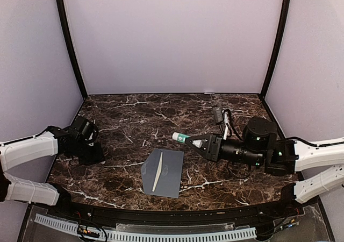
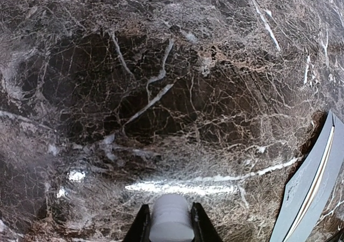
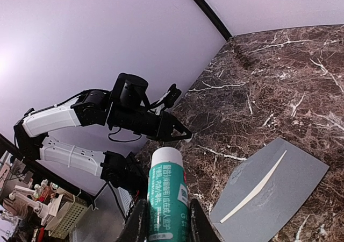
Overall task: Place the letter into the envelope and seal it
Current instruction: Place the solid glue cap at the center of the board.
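My left gripper should go down slightly next and let go of the small white cap (image 2: 171, 215) onto the bare marble just below its fingers, well away from the envelope.
The grey-blue envelope (image 1: 169, 175) lies flat on the marble near the front edge, also seen in the left wrist view (image 2: 309, 199) and the right wrist view (image 3: 285, 180). Of the letter, only a thin cream strip (image 1: 157, 173) (image 3: 255, 191) shows across the envelope. My right gripper (image 1: 203, 143) (image 3: 165, 215) hovers just right of the envelope, shut on a green glue stick (image 1: 185, 139) (image 3: 167, 191) whose white tip points left. Low over the table at the left, my left gripper (image 1: 92, 155) (image 2: 171, 223) is shut on a small white cap (image 2: 171, 215).
The brown marble table (image 1: 134, 118) is ringed by pale walls with black corner posts (image 1: 70, 43). A perforated white strip (image 1: 145, 234) runs below the front edge. My left arm (image 3: 134, 110) shows across the table in the right wrist view.
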